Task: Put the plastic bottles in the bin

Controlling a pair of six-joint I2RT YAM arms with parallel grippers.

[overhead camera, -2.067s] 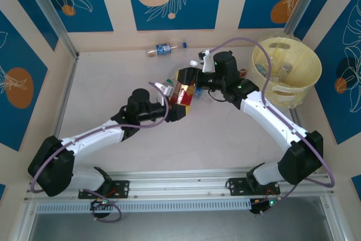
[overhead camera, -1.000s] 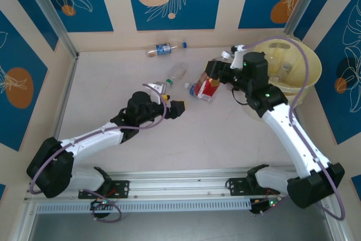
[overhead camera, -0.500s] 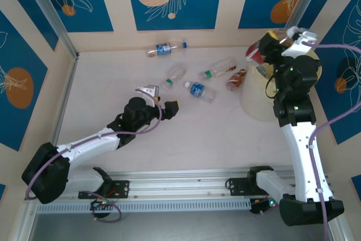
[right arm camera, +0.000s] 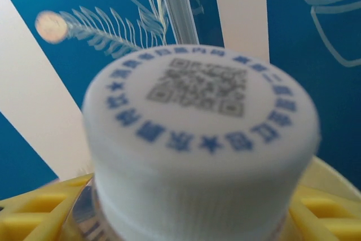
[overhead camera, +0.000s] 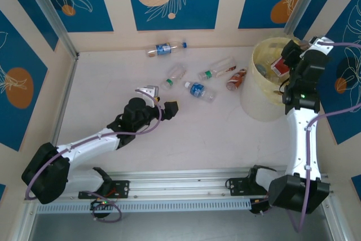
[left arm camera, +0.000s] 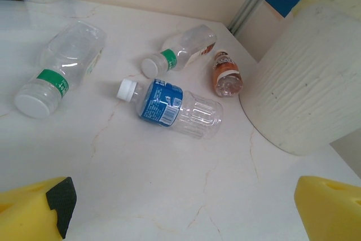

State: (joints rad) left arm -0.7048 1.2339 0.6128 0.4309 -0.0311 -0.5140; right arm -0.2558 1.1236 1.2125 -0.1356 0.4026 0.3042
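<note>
My right gripper dips down into the pale-yellow bin's opening next, then releases the red-labelled bottle (overhead camera: 279,68).
My right gripper (overhead camera: 286,60) hangs over the mouth of the pale-yellow bin (overhead camera: 258,101), shut on a red-labelled plastic bottle (overhead camera: 279,68). In the right wrist view that bottle's white cap (right arm camera: 200,139) sits between my yellow pads (right arm camera: 34,207). My left gripper (overhead camera: 158,100) stands open above bare table, with nothing between its pads (left arm camera: 34,214). Ahead of it lie a blue-labelled bottle (left arm camera: 169,105), two green-labelled bottles (left arm camera: 62,71) (left arm camera: 180,52) and a small brown one (left arm camera: 227,74) beside the bin (left arm camera: 310,77).
Another blue-labelled bottle (overhead camera: 163,48) lies by the back wall. Patterned blue and cream walls close the table in at the back and sides, with metal posts (overhead camera: 53,18) in the corners. Bare tabletop stretches from the left gripper to the near rail.
The right arm swung the red-labelled bottle from the table's middle up and right to over the bin. The left arm drew back slightly and its gripper opened wider.
</note>
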